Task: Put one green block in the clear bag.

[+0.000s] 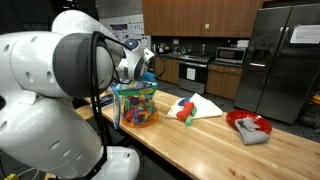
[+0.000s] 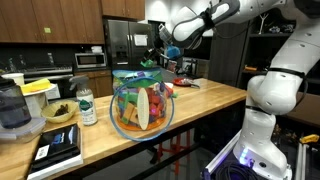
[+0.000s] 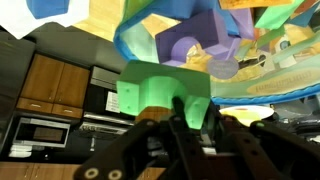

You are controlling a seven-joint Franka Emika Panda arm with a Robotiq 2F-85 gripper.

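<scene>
My gripper moves toward the top of the wrist view next, over the clear bag's opening (image 2: pixel 138 77) (image 3: pixel 222 50), to release the green block, since the block still overlaps the bag's rim.
My gripper (image 3: pixel 196 118) is shut on the green block (image 3: pixel 160 88), which fills the middle of the wrist view. The clear bag (image 3: pixel 205 40), full of many-coloured blocks, lies just beyond it there. In both exterior views the bag (image 1: pixel 136 105) (image 2: pixel 140 105) stands upright on the wooden counter, with a bluish-green top rim. My gripper (image 2: pixel 157 55) hangs right above the bag's opening, and the green block (image 2: pixel 149 63) shows at its tip. In an exterior view the gripper (image 1: pixel 143 66) is partly hidden by my arm.
A red block (image 1: pixel 183 110) lies on a white sheet (image 1: pixel 205 104) beside the bag. A red bowl with grey cloth (image 1: pixel 249 125) sits further along the counter. A bottle (image 2: pixel 87 106), a small bowl (image 2: pixel 58 113) and a plastic container stand at the other end.
</scene>
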